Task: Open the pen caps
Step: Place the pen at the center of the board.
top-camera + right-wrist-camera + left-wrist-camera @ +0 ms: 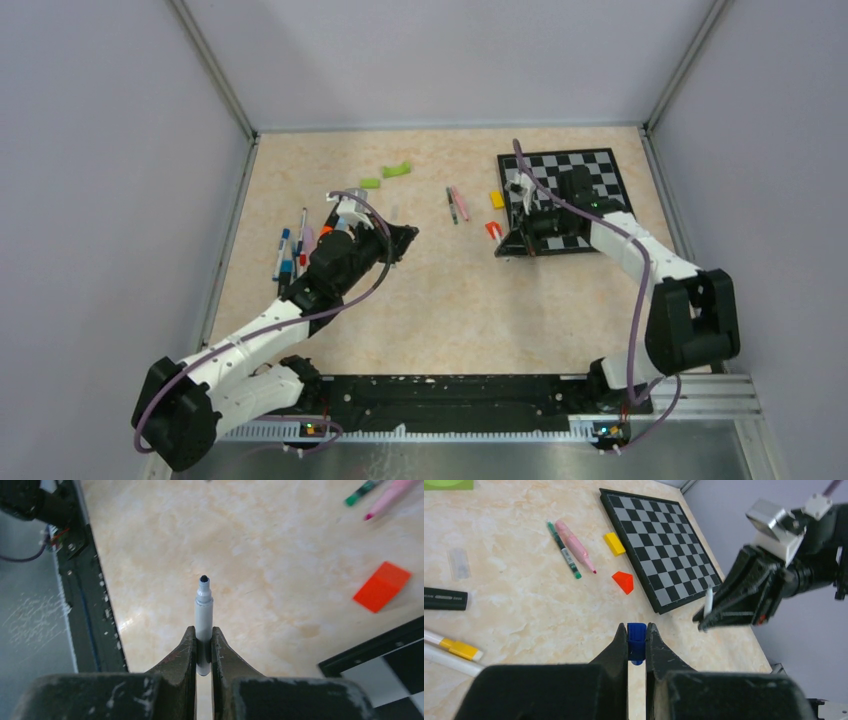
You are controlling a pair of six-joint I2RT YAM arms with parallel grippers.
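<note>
My right gripper carries the white pen away from my base past the orange-red wedge next, then lowers it, to get beside the pink highlighter [575,546].
My left gripper [637,627] is shut on a small blue pen cap [636,642], held above the table left of centre [405,242]. Off to its right, my right gripper [203,630] is shut on a thin white pen [203,615] whose dark tip is bare and points past the fingers. That pen [708,602] also shows in the left wrist view, apart from the blue cap. A green pen [564,550] and a pink highlighter [575,546] lie side by side near the middle. More pens [288,250] lie in a group at the left.
A chessboard [590,175] lies at the back right, with a yellow block [497,199] and an orange-red wedge [493,230] beside it. Green curved pieces [397,170] sit at the back. A black marker [444,599] and a yellow-banded pen [454,647] lie near my left gripper.
</note>
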